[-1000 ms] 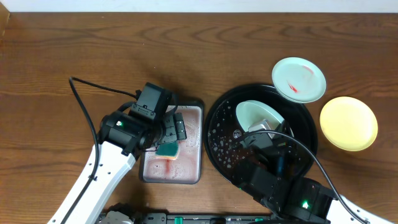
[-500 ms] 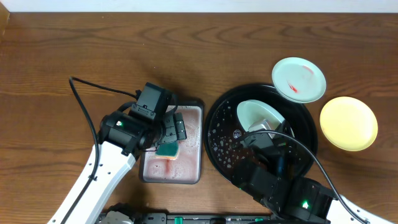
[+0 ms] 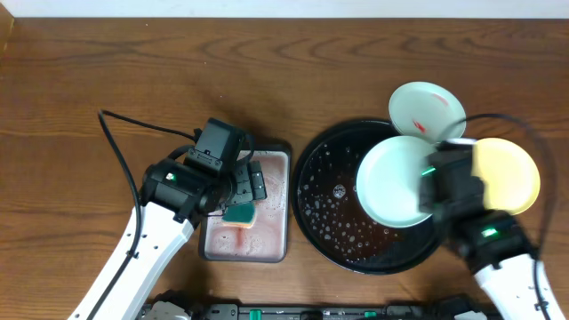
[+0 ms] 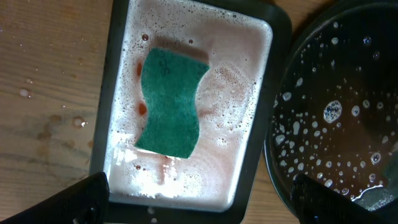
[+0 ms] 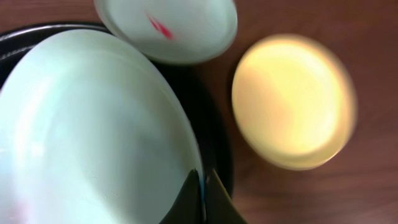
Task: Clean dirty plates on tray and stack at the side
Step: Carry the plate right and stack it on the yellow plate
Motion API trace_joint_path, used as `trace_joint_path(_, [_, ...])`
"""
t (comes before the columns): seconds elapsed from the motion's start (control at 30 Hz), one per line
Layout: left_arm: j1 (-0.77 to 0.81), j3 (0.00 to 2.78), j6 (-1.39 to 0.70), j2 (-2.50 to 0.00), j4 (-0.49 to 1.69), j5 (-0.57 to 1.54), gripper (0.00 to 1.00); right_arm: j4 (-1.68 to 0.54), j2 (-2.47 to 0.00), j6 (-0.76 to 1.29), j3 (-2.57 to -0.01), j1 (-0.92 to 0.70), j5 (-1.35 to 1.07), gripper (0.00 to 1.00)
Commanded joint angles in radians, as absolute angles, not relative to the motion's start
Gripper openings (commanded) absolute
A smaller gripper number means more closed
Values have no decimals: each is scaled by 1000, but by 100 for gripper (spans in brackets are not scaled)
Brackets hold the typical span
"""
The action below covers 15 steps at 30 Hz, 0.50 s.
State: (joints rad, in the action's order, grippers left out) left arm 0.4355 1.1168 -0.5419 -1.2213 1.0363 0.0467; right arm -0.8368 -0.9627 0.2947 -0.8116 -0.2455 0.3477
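The clean pale yellow plate [image 3: 508, 175] [image 5: 292, 102] lies below my right gripper and to its right in the overhead view. Next, the gripper moves over it, lowers and releases the clean mint-white plate's rim.
My right gripper [image 3: 428, 182] is shut on the rim of a clean mint-white plate [image 3: 391, 180] and holds it above the right half of the black tray [image 3: 320, 178]; the pinch shows in the right wrist view [image 5: 202, 193] on the plate [image 5: 93, 130]. A second mint-white plate [image 3: 428, 113] with a red smear rests on the tray's far rim, also in the right wrist view [image 5: 168, 28]. The pale yellow plate [image 3: 508, 175] lies on the table right of the tray, also seen by the right wrist [image 5: 292, 99]. My left gripper [image 4: 199, 202] is open above the grey tray.
A grey rectangular tray [image 3: 276, 160] with pinkish foam holds a teal sponge [image 4: 171, 102], left of the black tray. The black tray's wet floor [image 4: 336, 112] is dotted with suds. A black cable [image 3: 133, 124] loops beside my left arm at the left.
My right arm has swung out to the right, lifting the mint-white plate from a tilted pose in the tray to a flat hold above the tray's right side. The left arm has not moved.
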Motion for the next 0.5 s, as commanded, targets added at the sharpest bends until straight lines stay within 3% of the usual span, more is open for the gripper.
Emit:
trace_joint_path(0.0, [431,1123,-532,-1221,1038,42,93,-834,-955,228,-859,49,-207,1])
trace_joint_path(0.23, [431,1123,-532,-1221,1038,42,94,-776,-1054,227,-860,614,-398,1])
trace_joint_path(0.47, [431,1123,-532,-1221,1038,42,93,-637,-1296,341,-859,850,-393,1])
